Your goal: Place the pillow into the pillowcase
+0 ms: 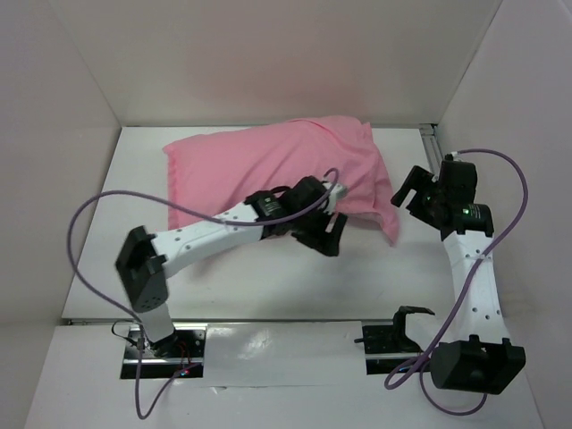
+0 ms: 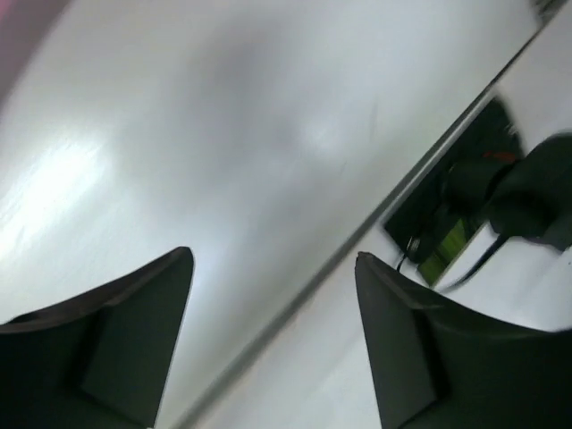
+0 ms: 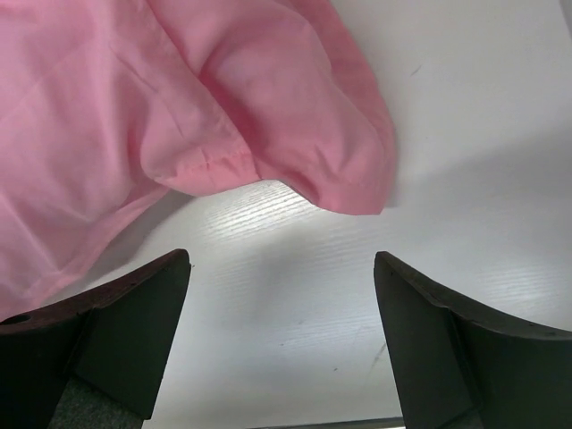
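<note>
The pillowcase's near corner is below my left gripper and far to its left in the top view. My left gripper should swing down onto that corner next.
The pink pillowcase [image 1: 277, 174] lies plump and bulging across the back half of the table, with a loose corner hanging toward the right front [image 3: 349, 170]. No white shows anywhere, so the pillow is hidden. My left gripper [image 1: 324, 234] hovers at the pillowcase's front edge, open and empty. In its wrist view, blurred, the left gripper [image 2: 273, 259] looks down on bare table, with only a sliver of the pillowcase [image 2: 16, 27] in the corner. My right gripper [image 1: 408, 193] stands just right of the loose corner, and in its wrist view the right gripper [image 3: 281, 259] is open with bare table between the fingers.
White walls [image 1: 268, 54] enclose the table at the back and on both sides. A metal rail [image 1: 433, 143] runs along the right back corner. Purple cables [image 1: 85, 223] loop beside both arms. The table's near edge strip [image 2: 357, 241] and a black mount [image 2: 447, 223] appear in the left wrist view.
</note>
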`<state>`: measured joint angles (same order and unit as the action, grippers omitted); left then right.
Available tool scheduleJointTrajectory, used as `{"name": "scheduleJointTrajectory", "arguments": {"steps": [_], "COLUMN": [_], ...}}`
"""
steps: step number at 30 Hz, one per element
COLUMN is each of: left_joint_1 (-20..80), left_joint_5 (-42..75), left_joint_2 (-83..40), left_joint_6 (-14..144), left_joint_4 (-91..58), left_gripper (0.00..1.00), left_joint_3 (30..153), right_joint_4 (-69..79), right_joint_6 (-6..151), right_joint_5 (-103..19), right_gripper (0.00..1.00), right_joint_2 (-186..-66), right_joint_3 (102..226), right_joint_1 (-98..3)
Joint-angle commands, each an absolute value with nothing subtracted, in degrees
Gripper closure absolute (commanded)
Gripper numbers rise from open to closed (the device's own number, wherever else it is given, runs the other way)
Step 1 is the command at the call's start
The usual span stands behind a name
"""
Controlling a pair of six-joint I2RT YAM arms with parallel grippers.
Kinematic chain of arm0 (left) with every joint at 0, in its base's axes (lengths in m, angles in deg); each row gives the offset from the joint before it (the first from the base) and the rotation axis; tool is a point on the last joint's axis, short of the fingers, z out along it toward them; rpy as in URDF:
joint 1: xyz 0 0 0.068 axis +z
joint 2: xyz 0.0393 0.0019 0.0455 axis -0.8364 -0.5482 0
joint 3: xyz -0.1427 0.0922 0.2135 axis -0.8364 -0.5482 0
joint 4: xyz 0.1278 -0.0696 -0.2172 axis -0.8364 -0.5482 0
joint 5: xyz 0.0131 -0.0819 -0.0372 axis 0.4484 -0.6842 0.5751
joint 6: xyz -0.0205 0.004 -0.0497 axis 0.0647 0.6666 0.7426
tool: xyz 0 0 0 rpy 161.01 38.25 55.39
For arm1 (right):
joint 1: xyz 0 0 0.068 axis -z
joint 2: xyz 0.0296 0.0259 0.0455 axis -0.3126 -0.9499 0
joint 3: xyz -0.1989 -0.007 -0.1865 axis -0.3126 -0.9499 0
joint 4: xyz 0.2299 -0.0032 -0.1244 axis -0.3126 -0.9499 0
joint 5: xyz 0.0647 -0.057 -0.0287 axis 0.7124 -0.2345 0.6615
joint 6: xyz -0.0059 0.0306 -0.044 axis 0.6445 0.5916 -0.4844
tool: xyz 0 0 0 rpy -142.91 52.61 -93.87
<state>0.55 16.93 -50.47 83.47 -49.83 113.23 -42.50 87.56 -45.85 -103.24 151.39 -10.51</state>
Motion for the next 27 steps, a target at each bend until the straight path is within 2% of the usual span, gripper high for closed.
{"name": "scheduleJointTrajectory", "arguments": {"steps": [1,3,4,6,7,11,15,20,27], "left_joint_1": [0.9,3.1,4.8,11.6,14.2,27.6,38.6,43.6,48.5], "left_joint_5": [24.9,30.5,36.2,40.4,43.5,44.1,41.9,42.9,42.9], "left_joint_2": [-34.0,-23.4,-20.0,-13.4,-6.6,7.3,8.4,4.1,-0.2], "left_joint_6": [86.3,92.2,96.2,107.5,110.4,114.2,114.9,115.7,115.0], "left_joint_4": [-59.1,-60.8,-65.2,-69.8,-71.2,-69.1,-69.4,-74.6,-72.4], "left_gripper": [0.18,0.18,0.14,0.11,0.06,0.0,0.0,0.0,0.0], "left_joint_3": [103.5,96.0,93.9,89.8,85.3,76.7,74.2,72.9,70.0], "right_joint_4": [-41.8,-41.1,-40.5,-40.5,-39.9,-38.8,-38.8,-38.8,-38.8], "right_joint_6": [87.6,87.6,87.6,87.6,87.6,87.6,87.0,87.0,87.0], "right_joint_5": [-43.4,-41.7,-41.2,-39.8,-39.2,-37.4,-35.4,-34.2,-34.2], "right_gripper": [0.09,0.09,0.09,0.09,0.09,0.09,0.08,0.08,0.07], "right_joint_2": [-102.1,-102.1,-102.6,-103.1,-103.1,-103.7,-105.5,-105.5,-105.5], "right_joint_3": [151.2,150.4,149.8,149.3,149.3,148.6,148.6,148.6,148.0], "right_joint_1": [-10.0,-9.4,-9.4,-9.4,-9.4,-9.4,-9.4,-9.4,-9.4]}}
